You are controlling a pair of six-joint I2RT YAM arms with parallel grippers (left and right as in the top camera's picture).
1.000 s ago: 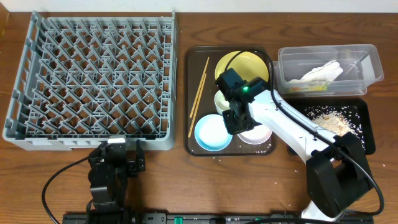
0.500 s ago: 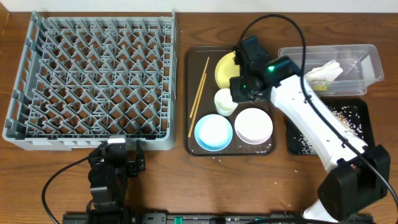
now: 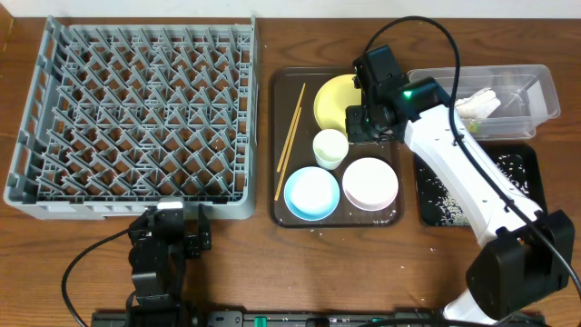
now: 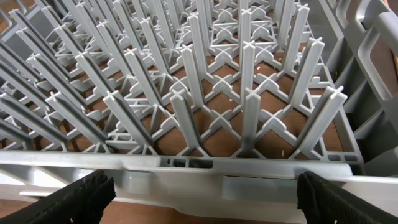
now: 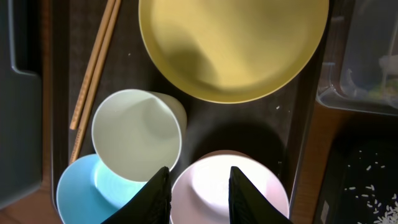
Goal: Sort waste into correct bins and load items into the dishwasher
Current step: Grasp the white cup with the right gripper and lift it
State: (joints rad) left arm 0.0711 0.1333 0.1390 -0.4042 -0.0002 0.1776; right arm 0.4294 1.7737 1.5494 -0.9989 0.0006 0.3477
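The right gripper moves toward the cup next, then goes down to the cup's rim nearest the white bowl (image 3: 369, 183).
On the dark brown tray (image 3: 388, 216) lie the chopsticks (image 3: 290, 136), the yellow plate (image 3: 332, 100), the small white cup (image 3: 330, 147), the light blue bowl (image 3: 311, 193) and the white bowl (image 3: 369, 183). My right gripper (image 3: 361, 127) hovers over the tray's back right, open with a narrow gap and holding nothing. In the right wrist view its fingertips (image 5: 158, 194) frame the white bowl (image 5: 200, 186) below, beside the cup (image 5: 137, 134) and the plate (image 5: 233, 46). My left gripper (image 4: 202, 199) stands wide open at the front wall of the grey dishwasher rack (image 4: 205, 112).
The dish rack (image 3: 136, 109) fills the table's left half. At back right stands the clear tub (image 3: 526, 113) with the white napkin (image 3: 479, 104) inside. In front of it lies the black tray (image 3: 525, 186) with rice crumbs (image 3: 504, 165). My right arm spans both bins.
My right gripper has risen from between the bowls and moved to the back right over the plate's edge, and its jaws have parted a little. The white bowl now shows fully. The left arm is still.
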